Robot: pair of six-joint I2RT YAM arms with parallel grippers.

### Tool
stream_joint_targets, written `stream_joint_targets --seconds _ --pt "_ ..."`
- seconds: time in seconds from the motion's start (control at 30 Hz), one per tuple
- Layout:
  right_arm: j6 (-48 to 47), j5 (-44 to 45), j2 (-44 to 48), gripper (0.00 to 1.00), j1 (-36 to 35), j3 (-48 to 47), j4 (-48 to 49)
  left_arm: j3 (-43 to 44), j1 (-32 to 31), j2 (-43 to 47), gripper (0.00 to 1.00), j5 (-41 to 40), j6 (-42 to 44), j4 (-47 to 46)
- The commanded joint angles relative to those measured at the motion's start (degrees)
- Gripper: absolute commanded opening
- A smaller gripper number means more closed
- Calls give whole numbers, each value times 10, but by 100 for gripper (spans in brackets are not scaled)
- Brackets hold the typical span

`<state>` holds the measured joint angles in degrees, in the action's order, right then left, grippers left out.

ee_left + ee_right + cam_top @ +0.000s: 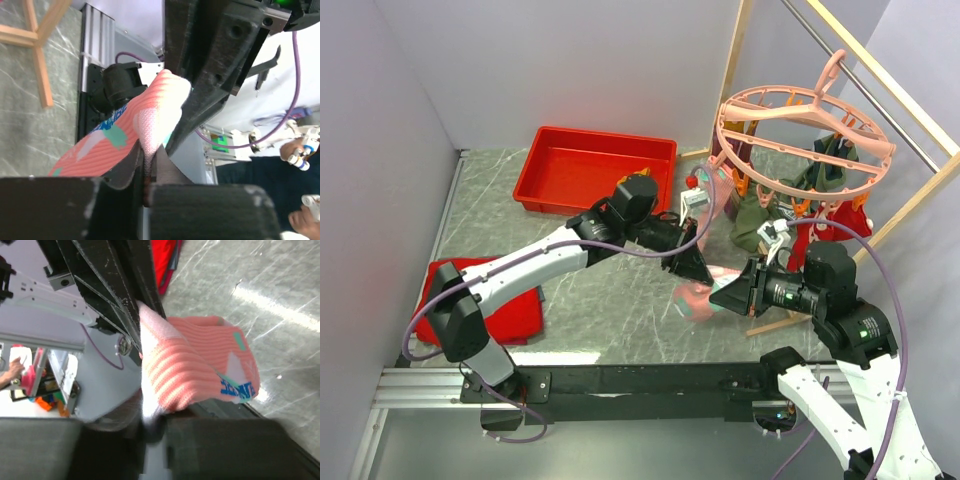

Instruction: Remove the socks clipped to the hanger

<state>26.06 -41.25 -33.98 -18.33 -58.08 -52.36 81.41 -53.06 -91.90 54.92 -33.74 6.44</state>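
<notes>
Next, my left gripper swings outward and left in the top view over the red tray to release the sock, since it hangs clear of the hanger.
A pink sock with mint patches hangs between my two grippers, well above the table and in front of the hanger. My left gripper is shut on its pale cuff, which shows in the left wrist view. My right gripper is shut on the same sock from the other side. The round pink hanger hangs from the rail at the back right. An olive green sock and a red sock still dangle from its clips.
A red tray stands at the back left. A flat red cloth lies at the near left. The wooden-framed rail stands at the right, with its foot just under my right gripper.
</notes>
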Motion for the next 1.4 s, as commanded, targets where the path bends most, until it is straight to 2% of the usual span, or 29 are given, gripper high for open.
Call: stream_joint_targets --seconds 0.0,0.07,0.13,0.17,0.33,0.5,0.63,0.7,0.9,1.0,1.03,1.1,1.13,1.2,1.3,1.33,1.37 --pt "-5 27 -2 43 2 -16 20 18 12 27 1 -56 18 36" --pt "-16 83 -10 53 2 -25 -3 25 22 27 1 -101 31 66" --pt "-22 127 -15 64 2 -36 -40 31 39 28 1 -189 38 121" --pt "-28 172 -18 65 2 -40 -50 34 47 29 1 -218 41 142" --pt "-30 246 -19 69 2 -61 -88 59 124 22 1 -383 23 206" --pt "-27 248 -21 70 2 -75 -97 131 192 -15 1 -437 37 214" --pt "-21 243 -28 70 2 -88 -97 205 233 -91 2 -473 50 219" --pt "-20 247 -31 71 2 -99 -100 252 264 -143 8 -467 47 218" --pt "-25 265 -50 71 1 -138 -125 328 340 -268 7 -392 -35 186" --pt "-36 269 -62 72 2 -152 -136 350 359 -306 22 -383 -47 163" --pt "-40 270 -67 72 1 -154 -138 358 365 -315 32 -376 -47 160" --pt "-44 271 -72 72 1 -158 -143 379 369 -328 43 -358 -40 162" --pt "-44 271 -73 72 1 -158 -145 379 370 -326 55 -355 -34 162" --pt "-43 272 -71 73 2 -155 -141 358 369 -304 59 -350 -22 157" --pt "-39 261 -69 73 2 -143 -131 299 369 -250 77 -340 -14 147" --pt "-39 258 -69 73 2 -141 -129 284 369 -236 88 -331 -12 149" --pt "-37 255 -68 73 2 -137 -127 258 368 -221 93 -328 -10 154"
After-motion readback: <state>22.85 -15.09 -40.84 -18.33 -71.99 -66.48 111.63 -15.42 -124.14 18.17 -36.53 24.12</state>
